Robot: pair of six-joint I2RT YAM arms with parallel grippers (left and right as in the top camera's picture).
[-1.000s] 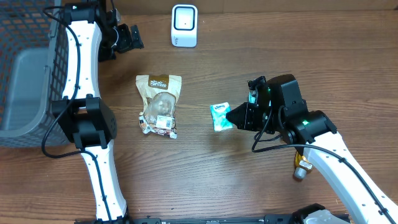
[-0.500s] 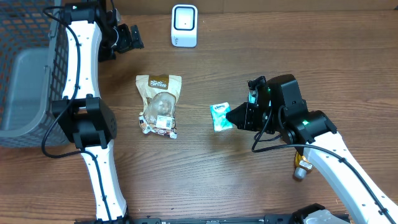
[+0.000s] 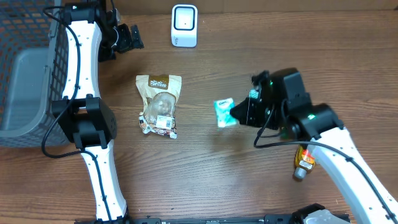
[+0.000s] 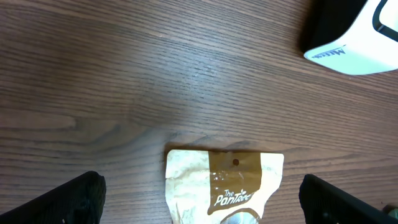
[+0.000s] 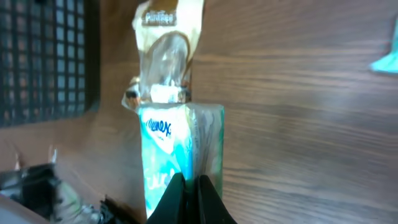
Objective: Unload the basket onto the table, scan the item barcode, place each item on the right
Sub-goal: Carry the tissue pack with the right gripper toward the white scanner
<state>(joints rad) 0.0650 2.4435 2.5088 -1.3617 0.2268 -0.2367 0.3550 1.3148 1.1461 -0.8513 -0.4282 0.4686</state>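
Observation:
Next, the right gripper carries the tissue pack outward to the white barcode scanner (image 3: 185,25). It then releases the pack on the tabletop beside that scanner (image 3: 220,55), where the wood is bare.
A teal and white Kleenex tissue pack (image 3: 224,112) is pinched at its edge by my right gripper (image 3: 236,113), which is shut on it just above the table, right of centre. In the right wrist view the tissue pack (image 5: 177,146) stands on end, with the gripper (image 5: 191,190) clamped on its lower seam. A white barcode scanner (image 3: 185,25) stands at the back centre. My left gripper (image 3: 132,37) hangs open and holds nothing, left of the scanner (image 4: 357,40). Its black fingers (image 4: 68,200) frame the top of a brown snack bag (image 4: 224,186).
The brown and cream snack bag (image 3: 160,104) lies flat left of centre. A dark mesh basket (image 3: 28,74) fills the left edge, also visible as the basket (image 5: 43,56) in the right wrist view. A small orange bottle (image 3: 303,163) lies under the right arm.
My right gripper has moved slightly right and toward the back with the tissue pack, which now appears lifted. The left arm has not moved.

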